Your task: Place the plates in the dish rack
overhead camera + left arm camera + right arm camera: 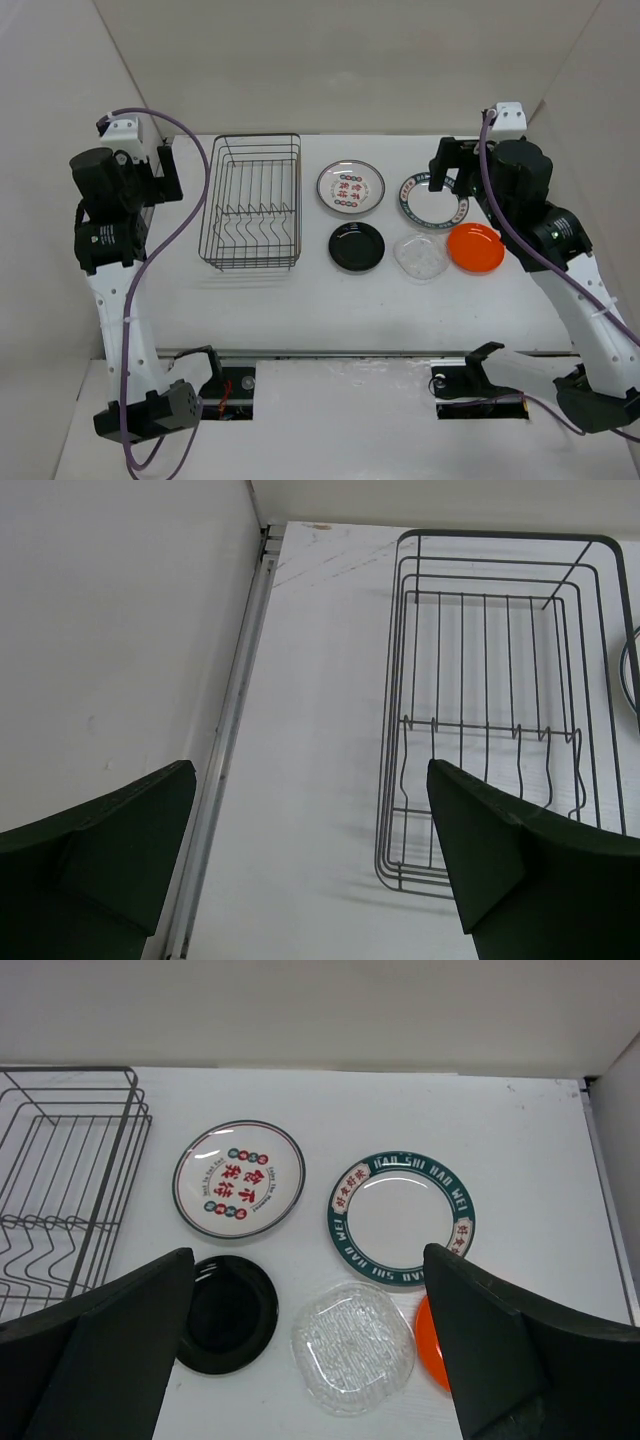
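Note:
The right gripper crosses and moves down onto the grey-rimmed plate's free edge by the green-rimmed plate (382, 185) (303, 1174) next, since it lies below, to the gripper's left in the top view.
The dish rack (212, 200) is a dark wire basket at the table's back left, with nothing in it. Five plates lie flat to its right: grey-rimmed with red-green marks (351, 187), green-rimmed (433, 198), black (357, 246), clear (421, 256) and orange (475, 248). My left gripper (165, 172) is open and empty, raised left of the rack; the rack also shows in the left wrist view (402, 720). My right gripper (447, 165) is open and empty, raised over the green-rimmed plate. The right wrist view shows the grey-rimmed (238, 1178), green-rimmed (400, 1217), black (232, 1312), clear (353, 1346) and orange (432, 1345) plates.
White walls enclose the table on the left, back and right. A metal rail (235, 720) runs along the left wall beside the rack. The rack's corner (70, 1068) shows at the left of the right wrist view.

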